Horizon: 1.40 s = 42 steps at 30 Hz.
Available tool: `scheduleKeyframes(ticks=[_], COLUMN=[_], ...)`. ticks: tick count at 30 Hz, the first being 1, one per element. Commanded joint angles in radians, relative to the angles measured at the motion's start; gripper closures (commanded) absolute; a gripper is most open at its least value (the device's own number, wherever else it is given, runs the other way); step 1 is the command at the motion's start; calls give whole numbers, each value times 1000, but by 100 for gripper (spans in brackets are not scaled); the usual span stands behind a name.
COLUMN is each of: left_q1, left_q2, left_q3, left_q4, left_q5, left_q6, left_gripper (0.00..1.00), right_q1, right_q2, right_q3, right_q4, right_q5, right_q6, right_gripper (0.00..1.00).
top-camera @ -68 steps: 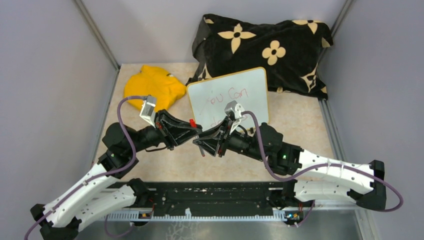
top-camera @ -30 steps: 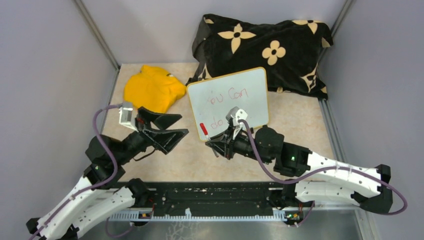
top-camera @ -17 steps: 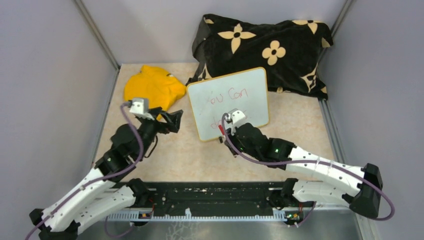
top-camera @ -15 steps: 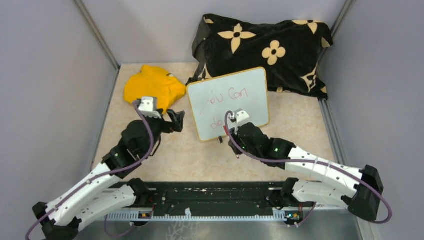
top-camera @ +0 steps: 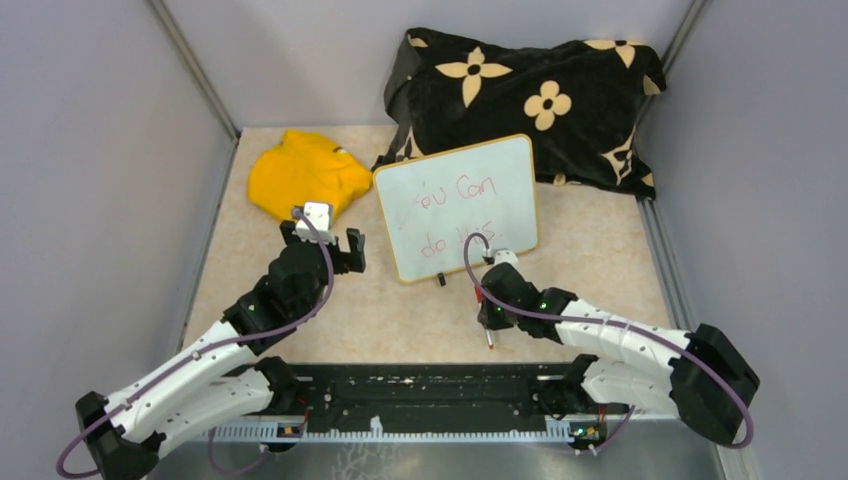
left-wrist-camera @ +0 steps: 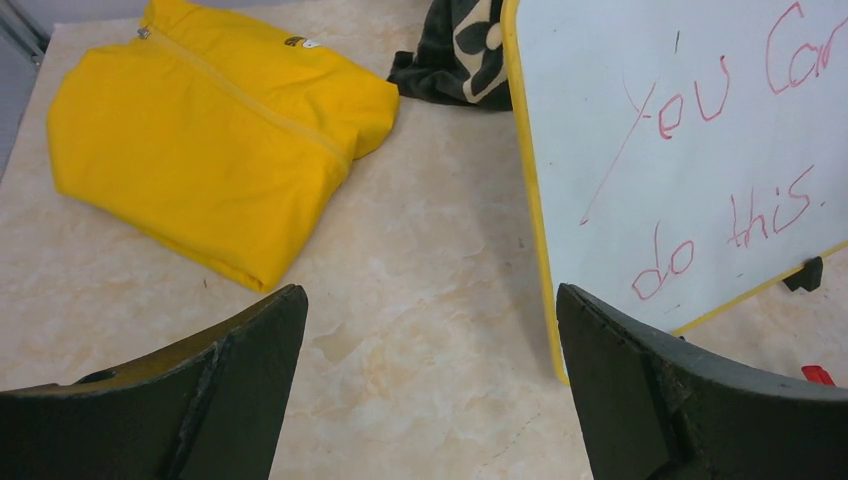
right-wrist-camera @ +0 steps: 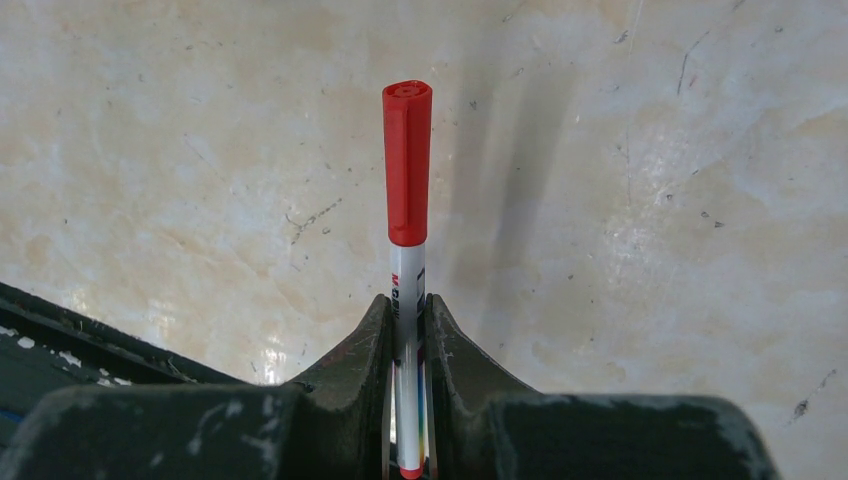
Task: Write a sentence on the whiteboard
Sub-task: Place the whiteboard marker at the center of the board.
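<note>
My right gripper is holding the capped marker above the bare tabletop, and the sentence (top-camera: 458, 213) already stands on the board. Next I need to lower my right gripper to the tabletop and release the marker there.
The whiteboard (top-camera: 500, 170) leans tilted against the cushion, its yellow rim (left-wrist-camera: 527, 180) showing in the left wrist view. The sentence (top-camera: 458, 213) is in thin red marker, "You Can" over "do this" (left-wrist-camera: 735, 225). My right gripper (top-camera: 488, 318) is in front of the board, apart from it, and points down at the tabletop. It is shut (right-wrist-camera: 407, 308) on a white marker with a red cap (right-wrist-camera: 407, 170). My left gripper (top-camera: 323, 250) hangs open (left-wrist-camera: 430, 300) over bare table, between the board's left edge and the cloth, holding nothing.
A folded yellow cloth (top-camera: 305, 175) lies at the back left (left-wrist-camera: 200, 150). A black cushion with tan flowers (top-camera: 530, 90) fills the back right. A black clip foot (left-wrist-camera: 805, 275) sticks out under the board. Grey walls close both sides; a black rail (top-camera: 420, 395) runs along the near edge.
My right gripper drew back from the board toward the near edge with the marker, uncovering "do this". My left arm swung forward and now stands between cloth and board.
</note>
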Motion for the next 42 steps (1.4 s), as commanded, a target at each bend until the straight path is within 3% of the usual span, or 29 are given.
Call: scheduleKeyframes(ticks=[1, 9, 13, 26, 31, 42], left_q1=[-8, -7, -7, -6, -6, -7], left_q2=[5, 100, 136, 86, 92, 96], left_q3=[16, 47, 77, 48, 47, 48], left_q4=[-9, 2, -72, -81, -84, -88], left_q5=[20, 8, 19, 21, 21, 24], left_q6=[66, 145, 137, 133, 133, 129], left_gripper=[1, 2, 2, 2, 2, 2], right_q1=[-8, -43, -45, -62, -62, -63], right_q2=[51, 104, 143, 195, 195, 194], right_q3=[9, 28, 44, 36, 29, 14], right_q4=[77, 109, 100, 104, 102, 102], right_q5=[-8, -20, -29, -27, -24, -17], right_q6=[28, 33, 35, 42, 45, 51], right_gripper=[100, 100, 100, 100, 91, 83])
